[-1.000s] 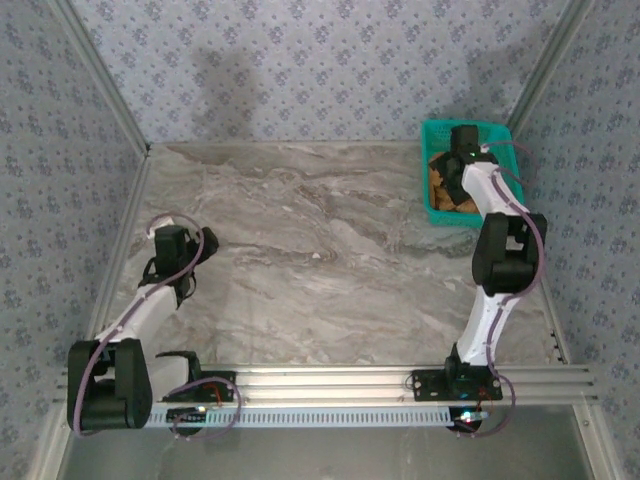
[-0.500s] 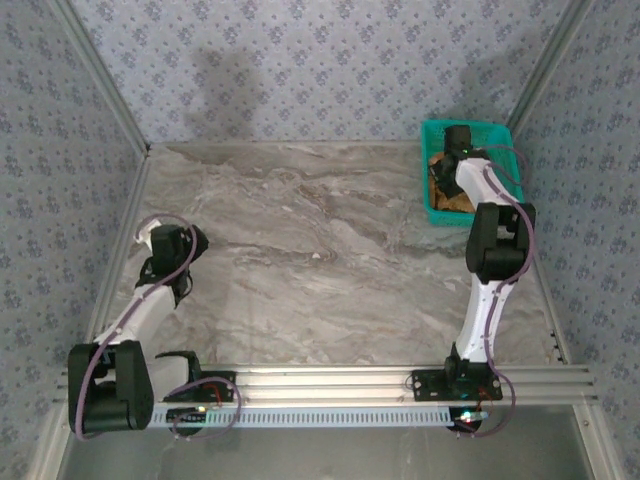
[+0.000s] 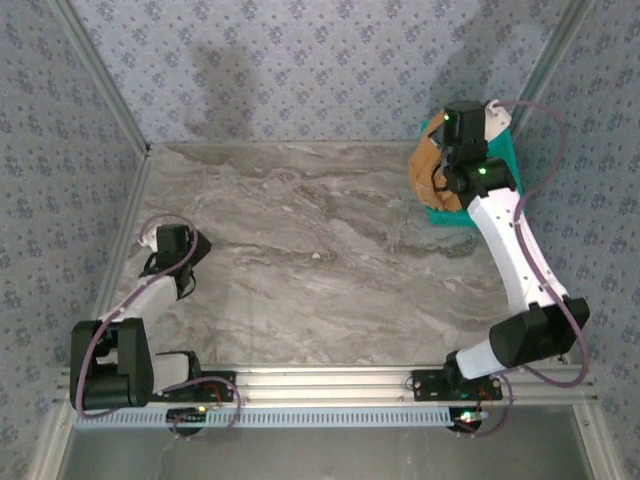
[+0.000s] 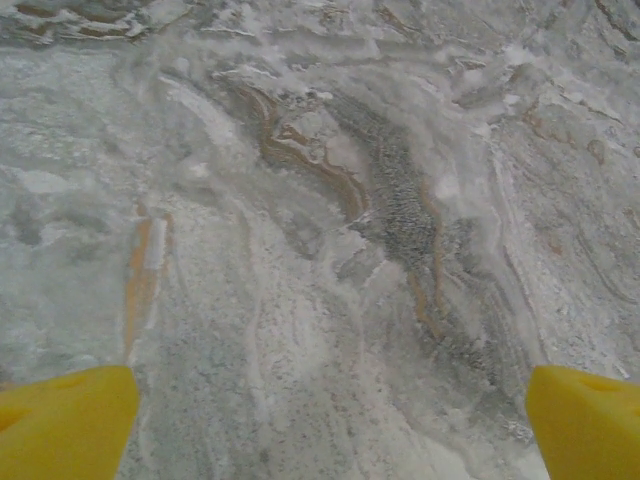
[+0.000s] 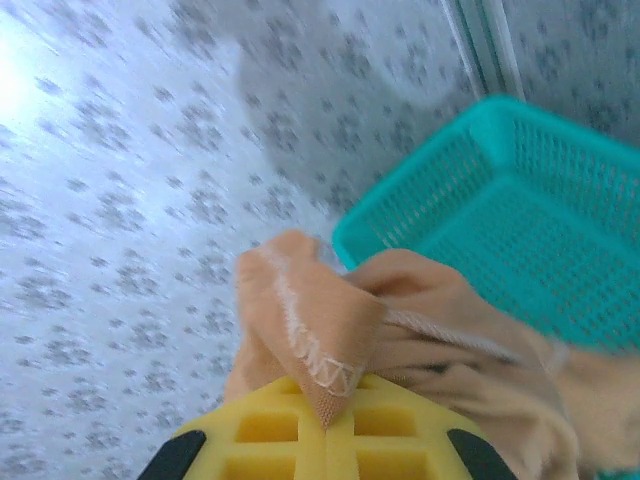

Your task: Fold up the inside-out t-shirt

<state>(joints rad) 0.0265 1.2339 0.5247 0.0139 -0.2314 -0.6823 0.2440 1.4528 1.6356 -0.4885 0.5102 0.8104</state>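
Observation:
The middle of the marble table is bare, so my right gripper should next lift the shirt clear of the teal basket (image 3: 507, 153), swing it toward that spot and let it drop from up high.
The inside-out t-shirt (image 3: 429, 172) is caramel-brown cloth, hanging bunched above the left rim of the teal mesh basket (image 3: 507, 153) at the back right. My right gripper (image 3: 448, 163) is raised there, shut on a fold of the shirt. In the right wrist view the yellow jaws (image 5: 325, 425) pinch a seam with white zigzag stitching on the t-shirt (image 5: 330, 310). More cloth trails down toward the basket (image 5: 520, 200). My left gripper (image 3: 178, 250) sits low at the table's left. Its yellow fingertips (image 4: 62, 420) stand wide open over bare marble.
The marble table (image 3: 320, 250) spreads between the two arms. Patterned walls close in the back and both sides, and the basket sits tight in the back right corner. An aluminium rail (image 3: 330, 380) runs along the near edge.
My right gripper has shut on the t-shirt in the basket and lifted it up and to the left, with the arm stretching out. The left gripper stayed open and barely shifted.

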